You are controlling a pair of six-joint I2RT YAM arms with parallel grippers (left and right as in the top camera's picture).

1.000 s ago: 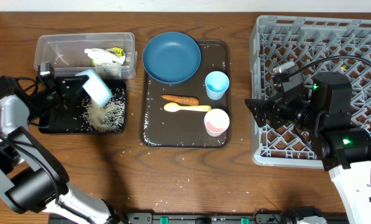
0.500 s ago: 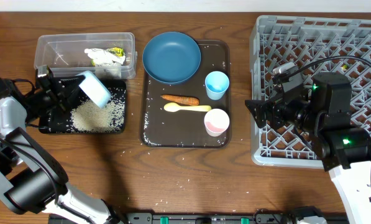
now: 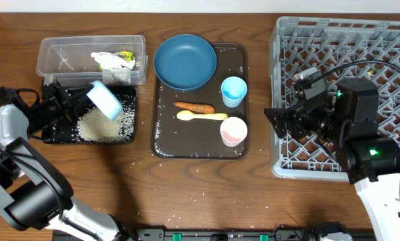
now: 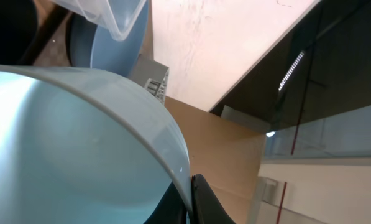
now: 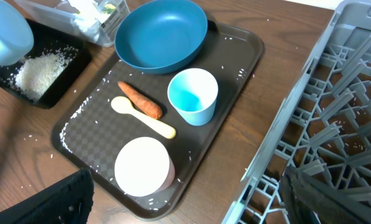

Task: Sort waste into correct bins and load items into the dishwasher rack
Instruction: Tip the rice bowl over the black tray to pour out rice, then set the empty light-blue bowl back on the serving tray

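The rice is in the black tray, so my left gripper should next swing over to the brown serving tray's clear near corner [image 3: 177, 138] and lower the bowl there.
My left gripper [image 3: 79, 102] is shut on the rim of the white-and-light-blue bowl [image 3: 104, 99], held tilted over the black tray [image 3: 86, 141], where a rice pile [image 3: 106, 124] lies. In the left wrist view the jaws [image 4: 191, 199] pinch the bowl's wall [image 4: 61, 143]. The clear tub [image 3: 52, 53] holds crumpled paper with a yellow-green wrapper [image 3: 112, 61]. The dark blue plate [image 3: 185, 61], carrot stick [image 3: 194, 106], yellow spoon [image 3: 201, 116], light blue cup [image 3: 234, 90] and pink cup [image 3: 233, 130] sit on the brown serving tray. My right gripper [image 3: 280, 120] is open and empty at the grey rack's [image 3: 387, 40] left edge.
The brown serving tray [image 3: 161, 144] lies between the bins and the rack. Loose rice grains [image 3: 203, 196] are scattered on it and on the wooden table in front. The right wrist view shows the pink cup [image 5: 143, 168] and the rack wall [image 5: 334, 124] close below.
The stream of rice falling from the bowl has stopped and the pile has settled in the black tray. The left arm and bowl shifted slightly lower. The right arm has not moved.
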